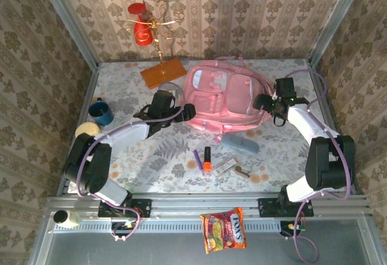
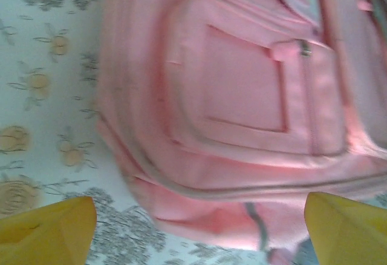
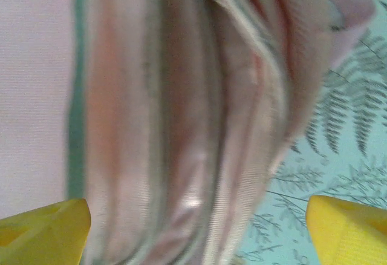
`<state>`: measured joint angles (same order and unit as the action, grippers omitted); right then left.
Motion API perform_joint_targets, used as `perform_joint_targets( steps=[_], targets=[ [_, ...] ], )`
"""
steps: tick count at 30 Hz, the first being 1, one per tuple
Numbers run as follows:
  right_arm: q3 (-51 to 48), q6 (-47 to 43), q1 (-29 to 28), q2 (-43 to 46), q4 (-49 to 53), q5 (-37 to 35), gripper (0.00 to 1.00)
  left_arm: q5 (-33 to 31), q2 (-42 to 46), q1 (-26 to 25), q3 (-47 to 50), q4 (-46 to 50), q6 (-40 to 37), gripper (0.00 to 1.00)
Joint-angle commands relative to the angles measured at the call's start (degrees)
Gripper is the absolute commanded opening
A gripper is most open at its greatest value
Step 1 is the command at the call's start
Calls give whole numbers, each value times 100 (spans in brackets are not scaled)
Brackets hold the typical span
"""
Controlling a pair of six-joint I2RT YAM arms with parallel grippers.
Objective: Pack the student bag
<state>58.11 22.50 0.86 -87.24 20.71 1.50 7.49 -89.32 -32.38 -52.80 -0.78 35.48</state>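
My right gripper needs to slide its open fingers forward onto one edge of the bag's folded side before it closes. The bag's folds are still ahead of its fingers, in line with the gap between them.
The student bag [image 1: 227,95] is a large pink backpack lying flat at the middle back of the table, front pockets up. My left gripper [image 1: 187,112] hovers at the bag's lower left edge. In the left wrist view its yellow fingertips [image 2: 54,229] stand wide apart and open, with the bag's [image 2: 242,95] zipped pocket and rounded corner ahead of them and nothing gripped. My right gripper [image 1: 263,103] is at the bag's right edge. Its fingertips [image 3: 351,229] are also spread open, and the bag's folded side [image 3: 181,126] lies between and ahead of them.
A grey-blue pouch [image 1: 240,142] lies just in front of the bag. Near it are a purple pen [image 1: 197,158], an orange highlighter [image 1: 207,158] and small items [image 1: 233,167]. A blue cup [image 1: 101,112] sits at the left, a wooden stand [image 1: 163,72] at the back, a snack packet [image 1: 224,230] on the front rail.
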Motion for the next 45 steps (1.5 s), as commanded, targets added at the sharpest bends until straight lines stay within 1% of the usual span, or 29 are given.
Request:
perform_joint_targets(
  steps=[1,2,3,6,9,11,13,14,15,16,18,19,20,22,23,25,27,29,31,32,35,38,42,44,45],
  targets=[
    [-63,226,133,-390,-470,93,91,114,-697,109,-683,523,-281,93],
    [5,269,126,-602,-577,356,90,171,-964,102,-958,745,-304,93],
    [88,291,99,-776,-670,658,88,247,-1145,92,-1066,750,-292,92],
    [407,315,-99,-1275,-900,1238,81,704,-1485,71,-1044,161,64,85],
    [754,343,-358,-1566,-1035,1637,73,768,-1696,22,-1145,42,224,66],
    [926,423,-474,-1620,-1123,1899,66,798,-1673,54,-1085,-75,272,49],
    [917,551,-499,-1536,-1305,2053,54,735,-1462,144,-911,-182,287,39],
    [860,655,-496,-1460,-1469,2153,46,680,-1291,216,-781,-227,291,39],
    [827,761,-480,-1369,-1585,2206,39,631,-1136,288,-682,-238,256,40],
    [778,853,-482,-1273,-1691,2260,31,578,-929,366,-532,-223,168,45],
    [777,1079,-469,-1096,-1801,2334,18,414,-520,482,-236,-103,-53,63],
    [796,1210,-460,-1022,-1845,2382,13,295,-282,513,-76,-17,-248,71],
    [824,1367,-458,-921,-1917,2452,10,111,-30,528,103,119,-440,75],
    [871,1668,-455,-784,-2068,2590,6,-308,462,494,424,343,-815,79],
    [895,1862,-460,-716,-2181,2666,4,-517,742,460,630,371,-996,79],
    [947,2277,-464,-612,-2473,2797,2,-794,1216,272,1027,133,-1526,79],
    [1027,2646,-497,-540,-2680,2829,1,-1224,1572,-102,1262,-107,-2285,79],
    [1237,2800,-564,-520,-2655,2847,1,-1780,1794,-654,1353,-365,-3232,79],
    [1463,2815,-626,-522,-2506,2847,1,-1993,1821,-1068,1468,-840,-4204,79],
    [1569,2836,-648,-526,-2448,2855,1,-1979,1783,-1236,1568,-1153,-4734,79],
    [1757,2895,-665,-522,-2358,2915,1,-1983,1492,-1543,1670,-1832,-5886,80],
    [1928,2830,-675,-505,-2171,2909,1,-1962,1022,-1604,1515,-2188,-6617,79],
    [2186,2655,-701,-545,-1843,2948,1,-2093,279,-1596,1363,-2818,-7636,79],
    [2274,2610,-702,-566,-1758,2955,1,-2146,-79,-1595,1268,-3048,-7998,78],
    [2307,2597,-702,-579,-1718,2955,1,-2272,-287,-1594,1202,-3179,-8138,76]
  ],
)
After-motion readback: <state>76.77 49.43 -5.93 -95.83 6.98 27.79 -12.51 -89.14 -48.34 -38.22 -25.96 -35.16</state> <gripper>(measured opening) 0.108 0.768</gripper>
